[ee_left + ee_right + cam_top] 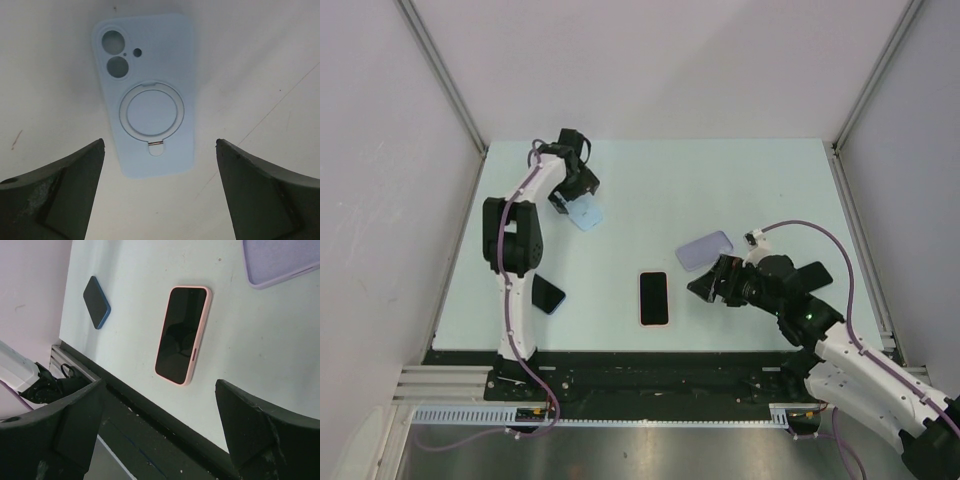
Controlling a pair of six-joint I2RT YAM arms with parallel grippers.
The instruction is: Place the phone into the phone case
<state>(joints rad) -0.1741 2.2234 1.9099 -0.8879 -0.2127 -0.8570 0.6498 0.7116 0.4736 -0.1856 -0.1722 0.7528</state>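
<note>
The left gripper should come down onto the case's end [579, 202] [156, 159] beside the ring stand's small tab, because its open fingers already reach across both long edges there.
A light blue phone case [147, 95] lies back side up on the table, its ring stand and camera holes showing; it also shows at the back left [586, 214]. My left gripper [160, 144] hovers open just above its near end [570, 203], touching nothing. A dark phone with a blue edge [548, 294] lies near the left arm's base [96, 302]. A phone with a pink rim [653, 297] lies screen up at the front centre [182, 335]. My right gripper [700, 287] stands open and empty [160, 385] just right of it.
A lilac case [704, 250] lies beside the right gripper, at the top right in the right wrist view [282, 260]. The table's black front rail [165, 435] runs under the right gripper. White walls [380, 150] close in the sides and back.
</note>
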